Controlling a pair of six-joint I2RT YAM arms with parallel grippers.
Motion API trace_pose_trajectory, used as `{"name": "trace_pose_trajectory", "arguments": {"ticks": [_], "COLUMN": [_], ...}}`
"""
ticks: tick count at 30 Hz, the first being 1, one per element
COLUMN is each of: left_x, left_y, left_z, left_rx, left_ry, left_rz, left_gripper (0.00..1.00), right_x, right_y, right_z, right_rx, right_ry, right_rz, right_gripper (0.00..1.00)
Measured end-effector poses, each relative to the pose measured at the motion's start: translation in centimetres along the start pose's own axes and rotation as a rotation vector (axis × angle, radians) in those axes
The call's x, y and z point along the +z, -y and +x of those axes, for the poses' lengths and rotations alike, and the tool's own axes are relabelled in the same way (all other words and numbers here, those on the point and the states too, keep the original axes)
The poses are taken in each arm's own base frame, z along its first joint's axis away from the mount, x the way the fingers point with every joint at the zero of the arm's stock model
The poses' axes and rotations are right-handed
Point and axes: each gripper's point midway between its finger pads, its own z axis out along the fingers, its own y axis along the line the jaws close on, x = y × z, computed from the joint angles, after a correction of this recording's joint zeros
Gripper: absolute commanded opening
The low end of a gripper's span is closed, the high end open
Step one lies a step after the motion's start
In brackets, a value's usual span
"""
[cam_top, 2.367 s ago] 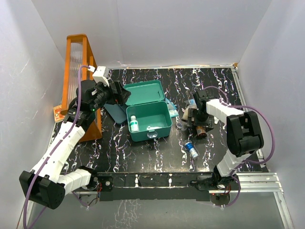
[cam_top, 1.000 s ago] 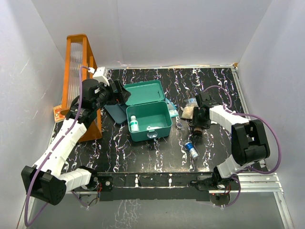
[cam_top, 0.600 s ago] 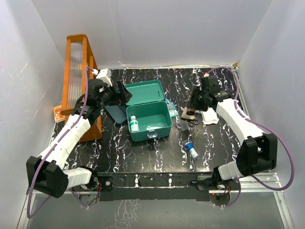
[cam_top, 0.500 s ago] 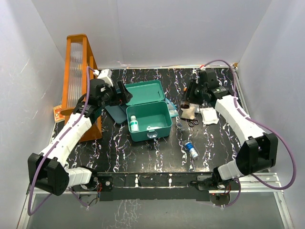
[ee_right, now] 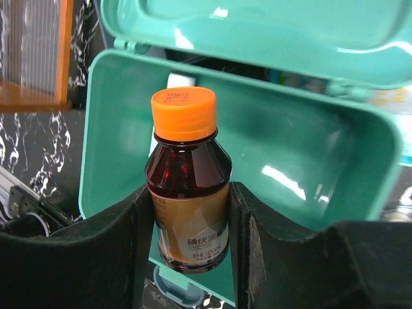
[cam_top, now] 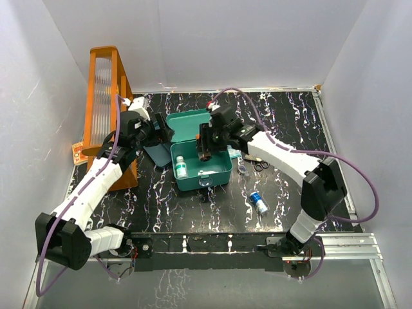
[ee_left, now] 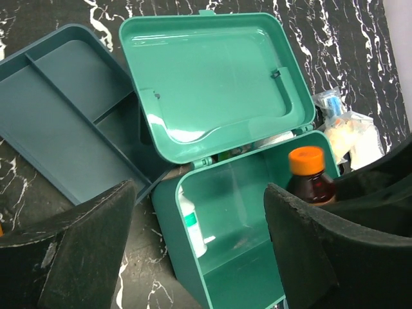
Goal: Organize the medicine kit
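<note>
I will next move my right gripper toward the white bottle, then lower the brown bottle beside it in the kit, where the kit's bottom is empty (cam_top: 194, 167) (ee_right: 230, 143).
The medicine kit (cam_top: 219, 168) is a teal-green box in the middle of the table, its hinged lid (cam_top: 193, 124) standing open toward the back. My right gripper (cam_top: 206, 147) hangs over the kit's open cavity, shut on a brown bottle (ee_right: 188, 193) with an orange cap (ee_right: 183, 112). This bottle (ee_left: 310, 179) also shows in the left wrist view, at the kit's right side. A white bottle (cam_top: 181, 167) with a green label lies inside the kit at its left end. My left gripper (cam_top: 159, 129) hovers open beside the lid's left edge, with nothing between its fingers (ee_left: 84, 238).
A flat blue-teal divided tray (ee_left: 58, 122) lies partly under the kit's lid on the left. A tall orange rack (cam_top: 106, 96) stands at the far left. Right of the kit lie packets (cam_top: 235, 152), black scissors (cam_top: 261, 165) and a small blue vial (cam_top: 259, 202).
My right arm lifted the brown bottle from the pile on the right and swung it left, over the kit. The left arm shifted only slightly near the lid.
</note>
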Motion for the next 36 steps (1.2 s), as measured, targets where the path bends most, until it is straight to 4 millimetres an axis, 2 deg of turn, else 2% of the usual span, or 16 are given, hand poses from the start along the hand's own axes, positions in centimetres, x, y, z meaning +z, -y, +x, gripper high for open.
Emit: {"name": "trace_pose_trajectory", "arguments": {"ticks": [3,6,13,20,24,30,36], "left_x": [-0.8,-1.2,-1.6,-2.2,-2.5,-2.5,-2.5], "left_y": [-0.2,-0.2,0.2,0.9,1.1,1.3,1.3], "left_z": [0.1,0.4,1.1,1.3,1.2,1.3,1.5], "left_rx": [-0.001,-0.015,-0.024,-0.026,-0.02,-0.008,0.003], "left_ry": [0.023,0.042,0.036,0.04,0.042,0.036,0.029], "left_rz": [-0.005,0.006,0.042,0.084,0.099,0.113,0.114], "left_gripper": [0.78,0.78,0.78,0.8,0.8,0.8,0.81], "right_x": [1.6,3.0,5.2,8.4,9.4,11.1,11.8], "right_y": [-1.5,-1.9,-1.1,-0.1,0.6,0.8,0.7], "right_z": [2.2,3.3,6.5,8.1,8.9,8.7,8.5], "right_rx": [-0.035,-0.038,0.004,0.037,0.046,0.039,0.037], "right_ry": [-0.044,-0.06,-0.092,-0.125,-0.14,-0.132,-0.132], "right_rz": [-0.015,-0.002,0.046,0.08,0.107,0.118,0.115], "right_gripper": [0.34,0.33,0.33,0.33,0.34,0.36,0.41]}}
